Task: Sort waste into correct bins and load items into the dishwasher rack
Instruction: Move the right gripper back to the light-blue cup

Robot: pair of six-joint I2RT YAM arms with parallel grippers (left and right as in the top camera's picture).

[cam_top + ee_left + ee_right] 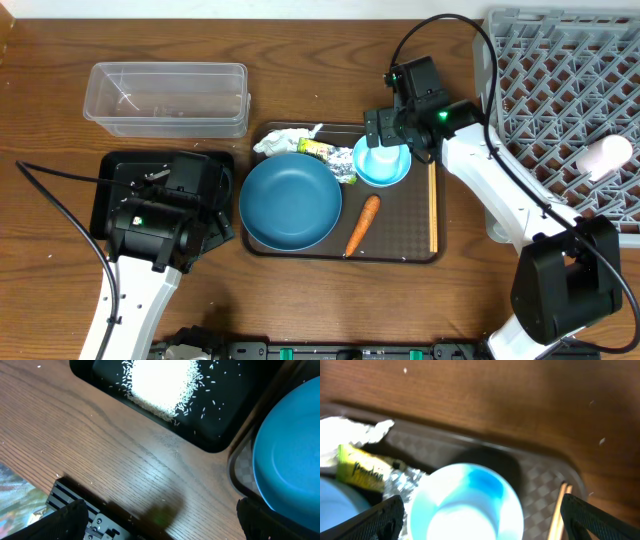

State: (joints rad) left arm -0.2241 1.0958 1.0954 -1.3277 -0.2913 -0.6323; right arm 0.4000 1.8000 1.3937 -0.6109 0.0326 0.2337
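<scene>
My right gripper will go down around the pale-blue cup (384, 155), which stands below it in the small bowl, since its open fingers already reach wider than the cup.
On the brown serving tray (400, 235) lie a large dark-blue bowl (290, 200) (292, 455), a small light-blue bowl (384, 166) (465, 505), an orange carrot (362, 225), crumpled white paper (285, 140), a foil wrapper (330, 152) (365, 471) and chopsticks (432, 205) (559, 510). My right gripper (385, 140) (485, 522) hangs open over the small bowl, one finger on each side of it. White rice (160, 382) sits in the black tray (108, 180) (100, 375). My left gripper (205, 232) (160, 522) is open and empty above bare table between that tray and the big bowl. A white-pinkish cup (605, 155) lies in the grey rack (560, 70).
A clear plastic tub (165, 98) stands at the back left. The left arm's body hides much of the black tray in the overhead view. The table's front edge with a black rail (75, 500) is just below the left gripper.
</scene>
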